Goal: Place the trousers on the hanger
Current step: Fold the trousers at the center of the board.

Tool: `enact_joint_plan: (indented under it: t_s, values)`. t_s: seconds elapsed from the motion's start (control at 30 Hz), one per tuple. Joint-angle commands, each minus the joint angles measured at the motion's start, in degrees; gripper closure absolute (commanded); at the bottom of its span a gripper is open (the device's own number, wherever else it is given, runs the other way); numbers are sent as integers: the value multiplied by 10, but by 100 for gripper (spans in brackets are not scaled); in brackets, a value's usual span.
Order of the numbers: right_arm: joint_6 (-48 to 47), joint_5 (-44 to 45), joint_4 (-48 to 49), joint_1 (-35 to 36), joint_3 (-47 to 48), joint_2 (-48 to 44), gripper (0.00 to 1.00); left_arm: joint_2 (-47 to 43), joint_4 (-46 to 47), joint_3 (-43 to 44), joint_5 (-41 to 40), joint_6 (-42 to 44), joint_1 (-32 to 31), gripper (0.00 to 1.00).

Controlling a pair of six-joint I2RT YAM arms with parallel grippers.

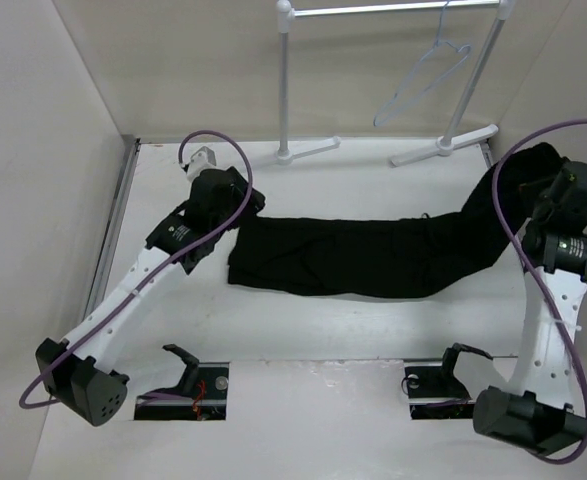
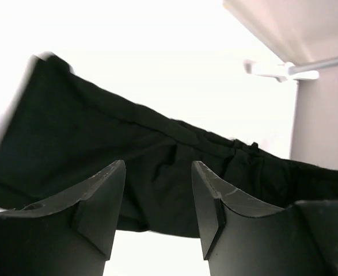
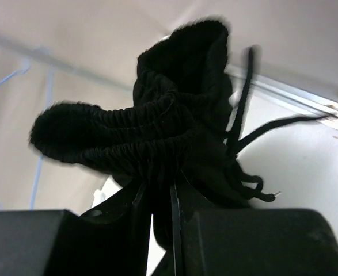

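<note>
My right gripper should carry the trousers' waistband left in the top view, down onto the leg ends, then release it, as the legs lie stretched out unfolded.
The black trousers [image 1: 373,255] lie across the table, legs to the left, waist lifted at the right. My right gripper [image 1: 541,188] is shut on the elastic waistband [image 3: 157,144] and holds it bunched above the table, drawstrings [image 3: 243,132] dangling. My left gripper [image 1: 241,212] is open and hovers well above the leg ends [image 2: 99,138], with nothing between its fingers [image 2: 212,195]. The pale lavender hanger [image 1: 425,75] hangs on the rack's rail at the back right, and shows faintly in the right wrist view [image 3: 36,149].
The white tube garment rack [image 1: 285,90] stands at the back of the table, its feet [image 1: 443,145] resting on the surface; one foot shows in the left wrist view [image 2: 281,70]. Walls enclose the left, back and right. Two cutouts [image 1: 183,392] sit by the near edge.
</note>
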Motion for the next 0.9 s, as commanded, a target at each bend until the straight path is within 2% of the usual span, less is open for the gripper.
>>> enact_joint_plan:
  t_s: [0.0,0.1,0.27,0.43,0.57,0.6,0.63,0.73,0.77,0.8,0.87]
  values:
    - [-46,13,-36,84,39,-9,81,-20,-37,23,-46,-1,-17,52]
    - [-32,45,-51,194,52,-13,81,-54,-60,10,-58,0,-3,51]
    - [13,162,-79,447,129,53,81,-117,-89,-17,-48,5,62,50]
    - [68,245,-84,666,195,192,80,-174,-98,-64,-23,5,128,50]
    - [113,254,-87,786,262,342,76,-204,-99,-97,5,5,192,49]
    - [121,259,-90,813,280,380,71,-209,-99,-101,15,5,207,49]
    - [134,266,-89,835,291,418,60,-212,-99,-106,27,6,223,49]
    - [146,210,-91,872,329,519,19,-218,-105,-112,55,7,266,48]
    - [142,173,-88,877,338,538,14,-219,-105,-113,59,9,279,48]
    - [135,140,-83,878,339,539,13,-219,-104,-111,64,12,290,48]
    - [123,129,-59,878,309,506,13,-204,-98,-101,68,27,295,48]
